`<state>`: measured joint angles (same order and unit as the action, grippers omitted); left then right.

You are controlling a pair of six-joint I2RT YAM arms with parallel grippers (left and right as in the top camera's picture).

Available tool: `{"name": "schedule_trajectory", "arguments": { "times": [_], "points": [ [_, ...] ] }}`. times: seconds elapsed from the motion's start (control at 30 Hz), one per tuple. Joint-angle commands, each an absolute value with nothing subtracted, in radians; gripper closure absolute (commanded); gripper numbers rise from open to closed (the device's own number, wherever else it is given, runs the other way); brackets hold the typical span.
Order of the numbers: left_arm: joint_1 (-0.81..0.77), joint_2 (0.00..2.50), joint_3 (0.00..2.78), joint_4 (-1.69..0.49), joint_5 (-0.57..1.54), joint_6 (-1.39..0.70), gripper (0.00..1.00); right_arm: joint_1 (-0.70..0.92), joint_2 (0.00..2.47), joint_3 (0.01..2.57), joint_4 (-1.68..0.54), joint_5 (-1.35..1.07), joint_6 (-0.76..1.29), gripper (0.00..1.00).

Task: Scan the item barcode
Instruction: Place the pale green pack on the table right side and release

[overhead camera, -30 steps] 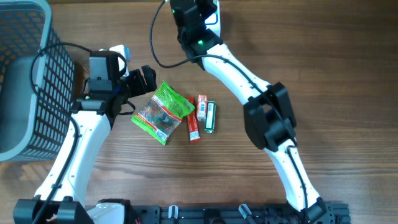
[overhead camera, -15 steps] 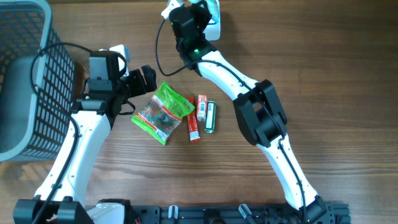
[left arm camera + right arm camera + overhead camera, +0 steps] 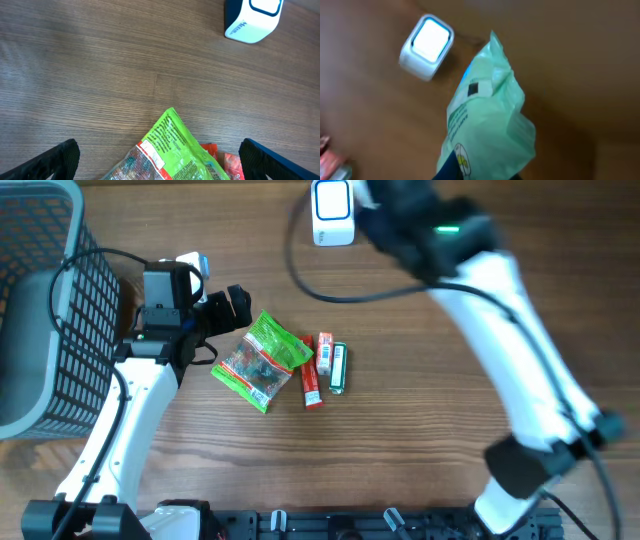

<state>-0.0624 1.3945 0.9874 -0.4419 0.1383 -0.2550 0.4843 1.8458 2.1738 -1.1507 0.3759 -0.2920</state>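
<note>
I need to pull my right gripper back from the scanner (image 3: 331, 212) and down to let go of the packet, because bare tabletop lies below it and to its right in the overhead view.
The item is a pale green plastic packet (image 3: 487, 115) with printed labels; my right gripper (image 3: 479, 174) is shut on its lower end, the fingers mostly hidden beneath it. The packet is held up in the air, to the right of the white scanner (image 3: 426, 46). From overhead the scanner (image 3: 331, 212) stands at the table's far edge, with the blurred right arm (image 3: 440, 235) just to its right and the packet hidden. My left gripper (image 3: 160, 162) is open, hovering over the top of a bright green snack bag (image 3: 175, 147).
On the table lie the green snack bag (image 3: 262, 358), a red packet (image 3: 311, 383), a small red-and-white box (image 3: 325, 352) and a green tube (image 3: 339, 368). A grey plastic basket (image 3: 45, 320) stands at the left edge.
The right arm has swung from over the scanner's left side to its right, uncovering the scanner. The left arm and the table items have not moved.
</note>
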Motion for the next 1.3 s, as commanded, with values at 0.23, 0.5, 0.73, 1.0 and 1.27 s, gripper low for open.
{"name": "schedule_trajectory", "arguments": {
  "times": [0.23, 0.5, 0.73, 1.0, 1.27],
  "points": [
    [-0.056, 1.386, 0.993, -0.439, 0.133, -0.239, 0.0, 0.05, 1.863, 1.914, -1.386, -0.084, -0.185, 0.96],
    [-0.056, 1.386, 0.993, -0.439, 0.133, -0.239, 0.0, -0.046, 1.864, 1.427, -0.876, -0.099, -0.322, 0.96],
    [-0.056, 1.386, 0.993, -0.439, 0.133, -0.239, 0.0, -0.046, 1.864, 1.294, -0.736, -0.003, -0.387, 0.27],
    [-0.056, 1.386, 0.993, -0.439, 0.133, -0.239, 0.0, -0.042, 1.864, 1.31, -0.667, -0.062, -0.141, 0.33],
    [-0.056, 1.386, 0.993, -0.439, 0.133, -0.239, 0.0, 0.077, 1.861, 1.324, -0.727, -0.648, -0.075, 0.36]
  ]
}}
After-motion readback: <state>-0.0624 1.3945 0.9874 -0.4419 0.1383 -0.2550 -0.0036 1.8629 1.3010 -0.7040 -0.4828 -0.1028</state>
